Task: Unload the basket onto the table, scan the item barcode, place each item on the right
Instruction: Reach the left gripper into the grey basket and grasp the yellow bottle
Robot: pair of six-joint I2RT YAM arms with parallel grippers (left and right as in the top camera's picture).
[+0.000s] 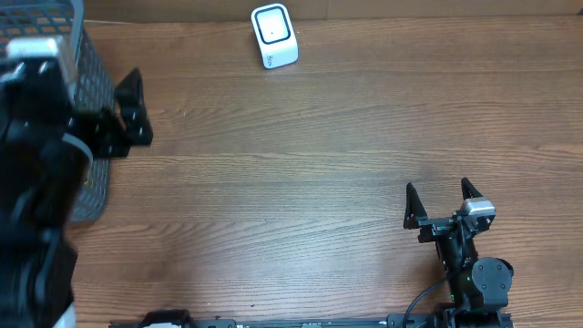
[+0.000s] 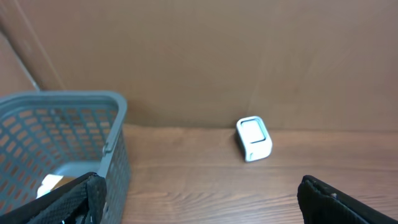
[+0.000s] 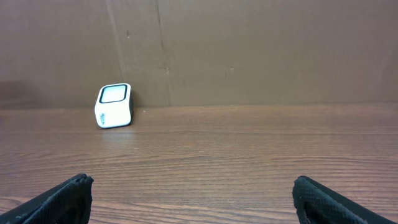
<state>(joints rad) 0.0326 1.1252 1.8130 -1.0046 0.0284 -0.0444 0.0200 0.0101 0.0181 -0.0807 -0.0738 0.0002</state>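
The left gripper moves over the side of the basket [image 1: 96, 87] next, then tilts and lowers its fingers into the basket's near end toward the yellow bottle.
A white barcode scanner [image 1: 273, 36] with a pale window in a dark rim stands at the table's far edge; it also shows in the left wrist view [image 2: 254, 138] and the right wrist view [image 3: 114, 106]. A grey mesh basket [image 1: 96, 87] stands at the far left, and a pale object [image 2: 52, 182] lies inside it; I cannot tell what it is. My left gripper [image 1: 137, 109] hangs open right beside the basket's [image 2: 62, 99] right wall, nothing between its fingers [image 2: 200, 202]. My right gripper [image 1: 438, 193] stands open and empty over bare wood at the front right [image 3: 193, 196].
A brown cardboard wall [image 3: 249, 50] backs the wooden table [image 1: 291, 182] behind the scanner. The left arm's dark bulk [image 1: 32, 182] covers the table's left edge and part of the basket in the overhead view.
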